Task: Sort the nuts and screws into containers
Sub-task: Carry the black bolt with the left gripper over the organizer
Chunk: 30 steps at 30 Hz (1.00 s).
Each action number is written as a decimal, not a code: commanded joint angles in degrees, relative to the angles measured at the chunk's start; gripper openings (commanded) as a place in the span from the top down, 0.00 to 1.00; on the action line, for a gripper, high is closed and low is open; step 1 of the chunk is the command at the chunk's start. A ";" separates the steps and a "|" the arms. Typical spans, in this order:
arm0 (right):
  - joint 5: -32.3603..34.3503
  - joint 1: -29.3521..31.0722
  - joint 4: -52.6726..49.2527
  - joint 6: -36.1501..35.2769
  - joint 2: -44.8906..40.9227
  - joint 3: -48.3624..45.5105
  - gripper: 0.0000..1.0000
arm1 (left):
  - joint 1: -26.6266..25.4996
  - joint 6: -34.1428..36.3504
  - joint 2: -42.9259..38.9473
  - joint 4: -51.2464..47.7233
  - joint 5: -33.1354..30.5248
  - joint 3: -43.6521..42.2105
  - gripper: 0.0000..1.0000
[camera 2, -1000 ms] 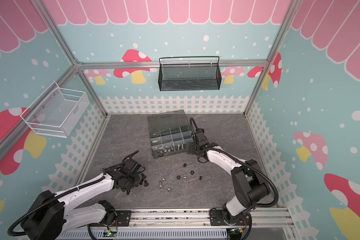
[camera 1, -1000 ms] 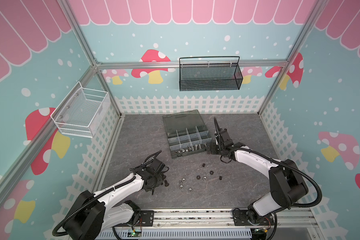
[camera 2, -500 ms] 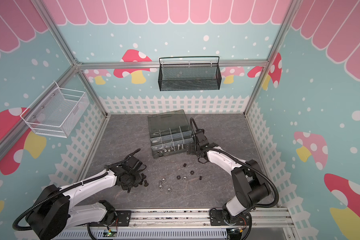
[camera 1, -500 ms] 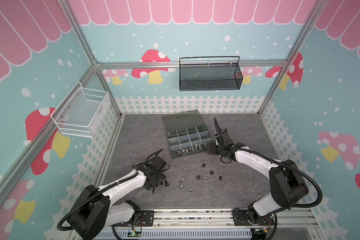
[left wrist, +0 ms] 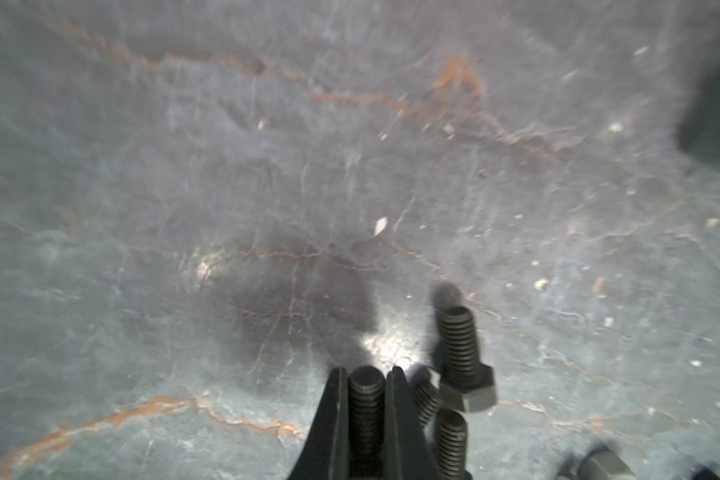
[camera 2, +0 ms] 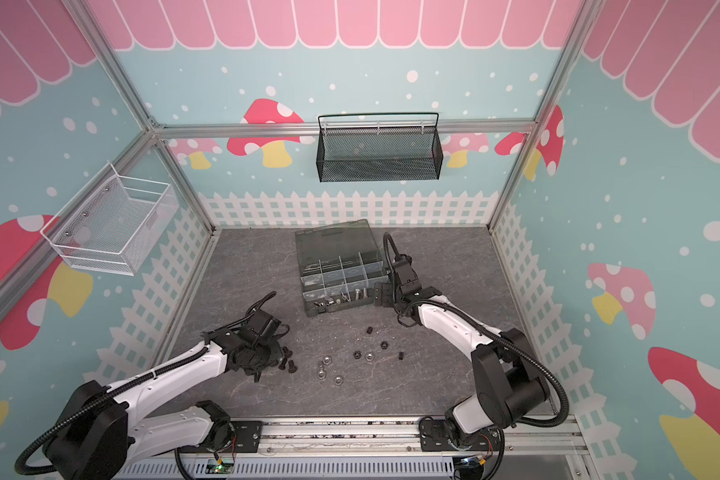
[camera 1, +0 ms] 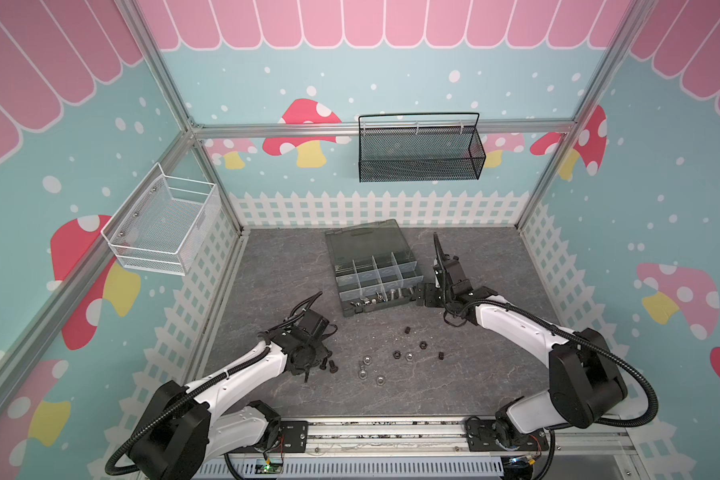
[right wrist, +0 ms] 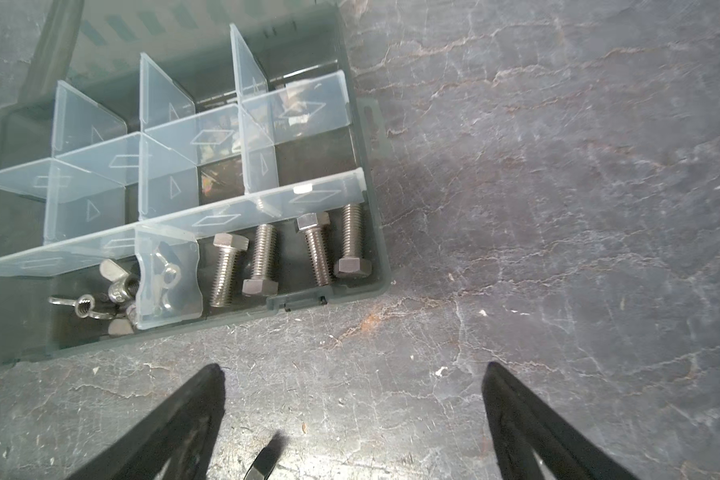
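Note:
My left gripper lifts the short black screw next and carries it outward over the container section behind the wing nuts. That section is empty, so the gripper then lowers and releases the screw.
In the left wrist view my left gripper (left wrist: 366, 372) is shut on a short black screw (left wrist: 366, 399), thread end outward, low over the table. Three more black screws (left wrist: 460, 349) lie right beside it. Both top views show this gripper (camera 1: 308, 370) (camera 2: 258, 372) at the front left, next to the black screws (camera 1: 332, 366). Loose black nuts (camera 1: 423, 344) and silver nuts (camera 1: 366, 360) lie mid-table. My right gripper (right wrist: 352, 374) (camera 1: 422, 297) is open and empty beside the organiser's containers (right wrist: 385, 249) (camera 1: 375, 309), which hold silver screws (right wrist: 262, 257) and wing nuts (right wrist: 117, 286).
A black mesh basket (camera 1: 420, 151) hangs on the back wall and a white wire basket (camera 1: 163, 226) on the left wall. The organiser's lid (camera 1: 364, 241) lies open behind the compartments. A metal rail (camera 1: 383, 428) runs along the table's front edge.
My left gripper has shut on a black screw in the small pile at the front left. The right arm has moved slightly to the right.

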 commanded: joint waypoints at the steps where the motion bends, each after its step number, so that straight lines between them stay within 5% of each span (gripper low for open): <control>1: 2.39 -0.10 0.69 0.57 -2.40 -1.10 0.02 | 0.44 3.68 -0.63 1.71 -2.85 4.56 1.00; 13: 3.83 -0.18 1.20 1.63 -5.88 -2.07 0.02 | 1.40 12.21 8.22 13.46 -1.84 15.96 1.00; 30: 3.96 -0.19 1.65 2.40 -8.64 -2.55 0.02 | 5.62 20.90 37.92 18.12 5.92 44.47 1.00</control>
